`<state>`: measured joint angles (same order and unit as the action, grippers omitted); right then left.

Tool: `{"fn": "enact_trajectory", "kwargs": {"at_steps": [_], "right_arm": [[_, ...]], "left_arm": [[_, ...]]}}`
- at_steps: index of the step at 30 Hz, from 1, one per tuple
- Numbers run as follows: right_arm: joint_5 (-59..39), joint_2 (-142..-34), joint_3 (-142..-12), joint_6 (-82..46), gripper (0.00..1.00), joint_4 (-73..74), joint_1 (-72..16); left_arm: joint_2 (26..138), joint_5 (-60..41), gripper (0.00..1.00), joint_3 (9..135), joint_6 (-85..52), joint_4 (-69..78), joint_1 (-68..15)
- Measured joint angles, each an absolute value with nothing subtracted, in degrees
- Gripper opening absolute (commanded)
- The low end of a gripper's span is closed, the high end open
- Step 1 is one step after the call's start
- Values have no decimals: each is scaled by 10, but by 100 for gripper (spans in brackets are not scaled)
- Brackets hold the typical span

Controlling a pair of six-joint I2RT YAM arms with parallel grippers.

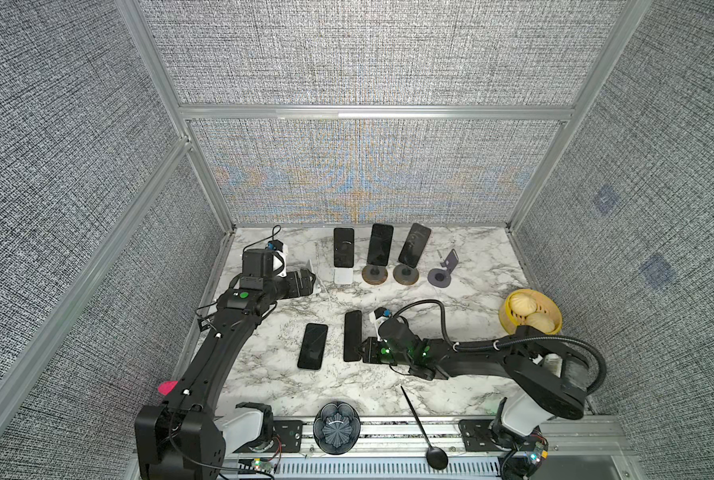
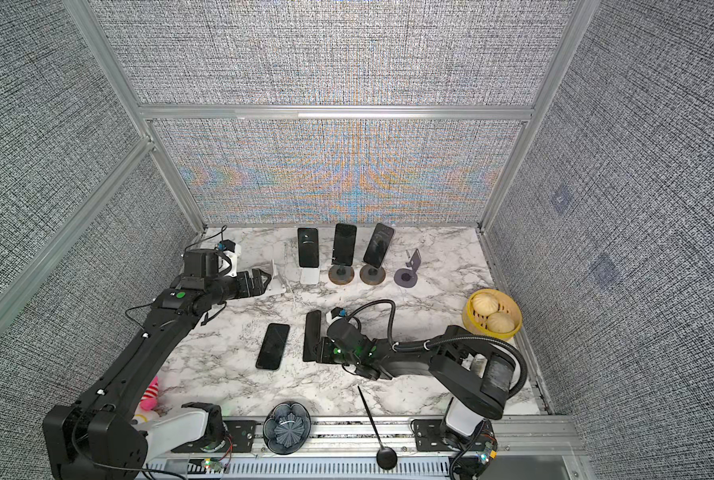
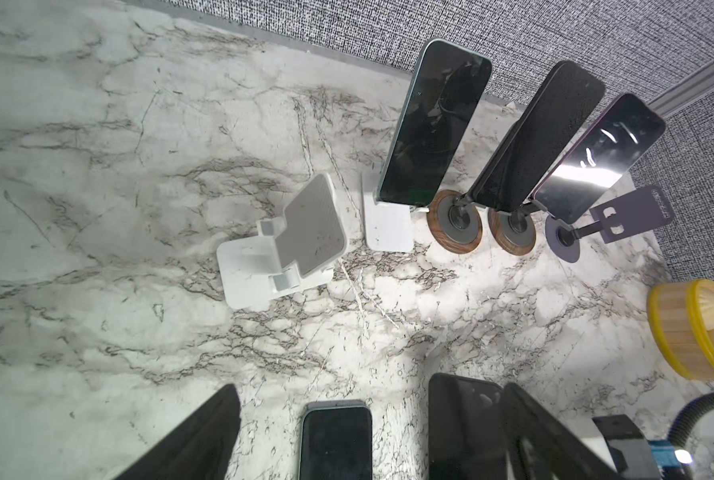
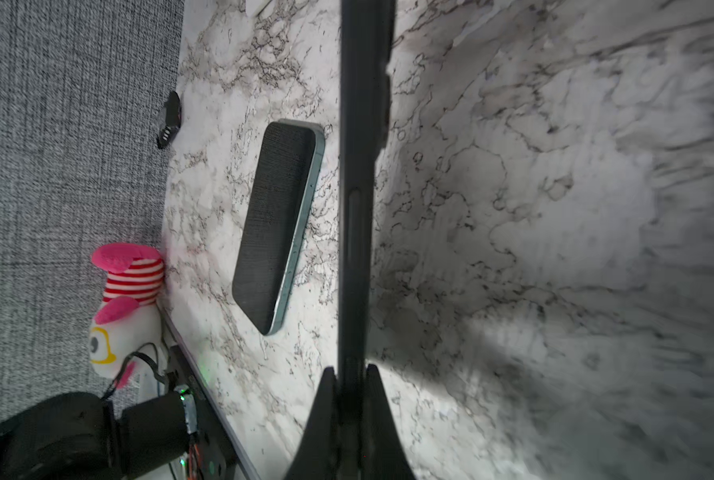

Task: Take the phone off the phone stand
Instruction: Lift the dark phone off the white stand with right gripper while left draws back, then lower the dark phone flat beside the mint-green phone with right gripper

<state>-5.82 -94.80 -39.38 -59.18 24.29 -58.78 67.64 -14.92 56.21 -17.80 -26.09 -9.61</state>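
Observation:
The spot beside the second phone is open, bare marble (image 1: 335, 345) (image 4: 321, 252). I will move my right gripper down and toward that phone, then let go of the black phone on the tabletop.
My right gripper (image 1: 363, 347) (image 4: 350, 370) is shut on a black phone (image 1: 352, 336) (image 4: 357, 187), held on its long edge low over the marble table (image 1: 451, 386) mid-front. Beside it a second phone (image 1: 313, 346) (image 4: 278, 224) lies flat. At the back, three phones (image 1: 343, 247) (image 1: 380, 244) (image 1: 414, 245) lean on their stands. A purple phone stand (image 1: 442, 270) and a white phone stand (image 3: 289, 245) hold nothing. My left gripper (image 1: 310, 283) (image 3: 370, 388) hangs open next to the white stand, nothing between its fingers.
A yellow steamer basket (image 1: 509, 328) with buns sits at the right edge. A dark bowl (image 1: 336, 428) and a black spoon (image 1: 424, 428) lie at the front rail. A striped plush toy (image 2: 149, 399) sits at the front left corner. Grey fabric walls enclose three sides.

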Motion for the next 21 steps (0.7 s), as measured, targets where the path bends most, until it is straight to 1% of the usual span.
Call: {"fn": "enact_trajectory", "kwargs": {"at_steps": [5, 8, 21], "right_arm": [[-83, -1001, -395, -642, 0, 331, -592], [-95, -1024, -402, -660, 0, 361, -599], [-99, -1045, -392, -715, 0, 405, -611]], "left_arm": [[660, -136, 98, 553, -183, -267, -96], [657, -135, 98, 551, -183, -271, -96], [655, -134, 98, 538, -187, -271, -96]]}}
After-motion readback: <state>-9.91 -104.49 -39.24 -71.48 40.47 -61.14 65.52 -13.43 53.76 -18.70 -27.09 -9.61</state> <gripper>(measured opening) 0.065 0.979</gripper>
